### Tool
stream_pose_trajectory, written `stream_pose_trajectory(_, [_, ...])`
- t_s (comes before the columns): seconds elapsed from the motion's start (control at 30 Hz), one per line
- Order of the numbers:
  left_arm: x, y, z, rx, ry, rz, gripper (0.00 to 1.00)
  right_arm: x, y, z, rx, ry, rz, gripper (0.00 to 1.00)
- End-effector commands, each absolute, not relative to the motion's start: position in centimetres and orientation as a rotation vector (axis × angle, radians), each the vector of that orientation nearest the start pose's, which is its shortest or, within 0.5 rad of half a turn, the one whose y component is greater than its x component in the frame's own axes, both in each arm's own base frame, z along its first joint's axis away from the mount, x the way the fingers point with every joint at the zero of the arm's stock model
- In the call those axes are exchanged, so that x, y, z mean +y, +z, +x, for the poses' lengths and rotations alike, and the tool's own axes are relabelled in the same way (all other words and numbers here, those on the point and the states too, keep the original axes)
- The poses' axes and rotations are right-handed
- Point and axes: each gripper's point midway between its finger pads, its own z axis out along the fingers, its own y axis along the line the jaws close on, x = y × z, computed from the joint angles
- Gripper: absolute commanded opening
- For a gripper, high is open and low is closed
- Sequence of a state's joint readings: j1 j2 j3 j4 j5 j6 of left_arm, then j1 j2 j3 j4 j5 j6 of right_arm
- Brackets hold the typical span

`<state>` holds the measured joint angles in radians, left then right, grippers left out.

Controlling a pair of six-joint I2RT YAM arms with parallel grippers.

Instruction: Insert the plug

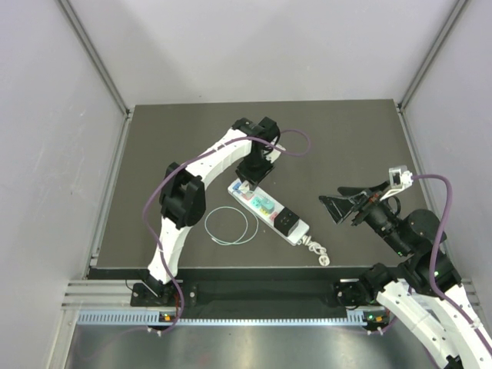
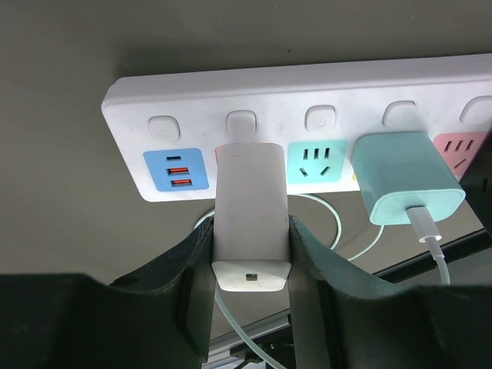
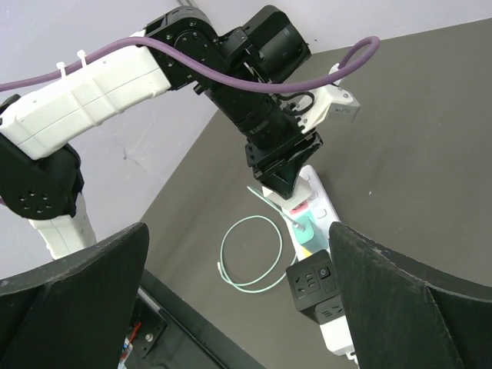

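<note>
My left gripper pushes down toward the power strip (image 1: 298, 234) next, then lets go of the plug in the pink socket (image 1: 247, 194).
My left gripper (image 2: 251, 235) (image 1: 248, 183) is shut on the plug (image 2: 250, 207), a white charger block held by its sides. The plug's far end rests against the white power strip (image 2: 307, 92) (image 1: 298, 234), over a pink socket between the blue USB panel (image 2: 176, 169) and a teal socket (image 2: 317, 163). Its prongs are hidden. In the right wrist view the left gripper (image 3: 283, 178) stands over the strip (image 3: 338, 338). My right gripper (image 1: 346, 201) (image 3: 238, 250) hangs open and empty, to the right of the strip.
A teal charger (image 2: 403, 177) (image 1: 263, 203) sits in the strip beside the plug, and its pale cable loops (image 1: 231, 227) (image 3: 250, 254) on the mat to the left. A black cube adapter (image 1: 287, 221) (image 3: 315, 284) occupies the strip's near end. Grey walls stand all around.
</note>
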<state>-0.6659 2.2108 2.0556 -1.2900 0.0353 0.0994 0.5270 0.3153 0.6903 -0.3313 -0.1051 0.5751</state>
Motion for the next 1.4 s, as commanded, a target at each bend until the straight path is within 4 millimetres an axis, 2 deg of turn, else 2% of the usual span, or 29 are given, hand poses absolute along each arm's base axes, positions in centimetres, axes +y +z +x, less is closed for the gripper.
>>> stream_pose_trajectory(0.0, [-26.3,8.1,33.4,2.818,-0.075,1.149,0.0,14.1,33.9,16.8,1.538,0.938,-0.055,1.0])
stream_pose_trajectory(0.17, [-26.2,7.4,33.7,2.826,-0.054,1.154,0.0,14.1,33.8,16.9,1.542,0.934,-0.057,1.0])
stream_pose_trajectory(0.23, [-25.7,7.6,34.5,2.807,0.02,1.134,0.0,14.0,33.8,16.9,1.54,0.929,-0.056,1.0])
stream_pose_trajectory(0.37, [-25.8,7.8,35.1,2.791,0.024,1.126,0.0,14.0,33.8,16.9,1.539,0.925,-0.054,1.0])
stream_pose_trajectory(0.77, [-26.0,6.6,35.2,2.807,0.021,1.139,0.0,13.9,33.8,16.8,1.542,0.92,-0.054,1.0])
stream_pose_trajectory(1.0, [-25.0,5.2,34.1,2.863,0.059,1.148,0.0,13.7,33.9,16.8,1.541,0.913,-0.048,1.0])
stream_pose_trajectory(1.27, [-25.4,4.2,33.5,2.877,-0.009,1.125,0.0,13.6,34.0,16.8,1.537,0.911,-0.045,1.0])
stream_pose_trajectory(1.37, [-24.8,3.6,32.7,2.89,-0.012,1.105,0.0,13.5,34.0,16.8,1.536,0.906,-0.039,1.0])
